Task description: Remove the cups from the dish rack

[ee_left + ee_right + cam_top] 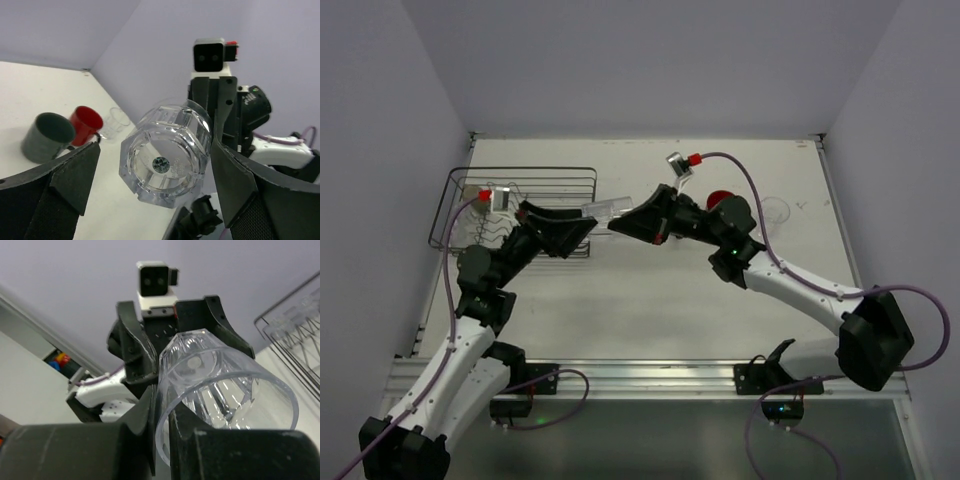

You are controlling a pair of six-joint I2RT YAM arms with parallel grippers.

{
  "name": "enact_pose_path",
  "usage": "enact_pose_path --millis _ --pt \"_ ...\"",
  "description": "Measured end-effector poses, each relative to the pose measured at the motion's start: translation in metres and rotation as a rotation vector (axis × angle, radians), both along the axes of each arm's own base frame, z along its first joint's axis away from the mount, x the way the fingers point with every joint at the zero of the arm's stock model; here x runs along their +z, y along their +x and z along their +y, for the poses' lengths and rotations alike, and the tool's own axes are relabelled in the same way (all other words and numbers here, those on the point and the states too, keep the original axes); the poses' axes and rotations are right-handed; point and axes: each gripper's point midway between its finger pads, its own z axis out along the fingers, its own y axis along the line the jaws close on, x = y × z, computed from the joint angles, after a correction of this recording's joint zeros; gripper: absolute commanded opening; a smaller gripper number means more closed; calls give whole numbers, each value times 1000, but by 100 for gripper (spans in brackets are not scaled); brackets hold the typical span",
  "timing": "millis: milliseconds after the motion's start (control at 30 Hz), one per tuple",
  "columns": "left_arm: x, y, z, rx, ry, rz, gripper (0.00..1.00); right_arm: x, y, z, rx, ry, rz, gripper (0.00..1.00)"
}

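Note:
The top of the tumbler stands open. I need to swing my right gripper away from the dish rack [520, 170] next, turn it downward and lower the clear cup it holds into the small clear tumbler [116, 121] on the table.
The tall clear glass mug [603, 210] hangs on its side in the air between my two arms, just right of the dish rack [520, 170]. My right gripper [162, 430] is shut on the mug's rim [220, 385], one finger inside and one outside. My left gripper [155, 150] stands open around the mug's base [167, 155], with a gap on its left side. On the table to the right stand a dark grey-green mug [47, 137], a red mug [86, 123] and a small clear tumbler [116, 121].
The rack's wire rim [295, 335] shows at the right of the right wrist view. From above, the red mug [720, 197] and tumbler [775, 210] sit behind the right arm. Walls close the table at back and sides.

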Motion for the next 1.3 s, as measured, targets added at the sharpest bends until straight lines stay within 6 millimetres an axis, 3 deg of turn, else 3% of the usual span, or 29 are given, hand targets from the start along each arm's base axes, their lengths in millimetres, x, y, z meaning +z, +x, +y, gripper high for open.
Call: enact_pose_path --millis 133,267,367,467,600,733,867,1067,1300 --pt "4 12 9 101 133 7 100 -9 9 -15 -106 -100 -24 0" --pt "15 18 30 247 305 -19 100 -21 43 -51 -365 -333 -72 0" --pt "-6 12 39 275 419 -7 100 -27 89 -104 -598 -500 -77 0" --pt "-47 9 40 246 519 43 100 -50 136 -183 -891 -732 -20 0" --pt "-104 1 37 159 627 138 100 -93 167 -263 -1096 -1052 96 0" --pt "-114 -11 27 87 660 126 100 -133 181 -311 -1133 -1249 223 0" --pt "-109 -26 14 26 664 66 100 -157 196 -338 -1126 -1366 326 0" --pt "-106 -44 1 -38 665 28 100 -179 202 -344 -1088 -1454 374 0" --pt "-107 -50 -1 -48 674 24 100 -202 205 -358 -1073 -1523 424 0"
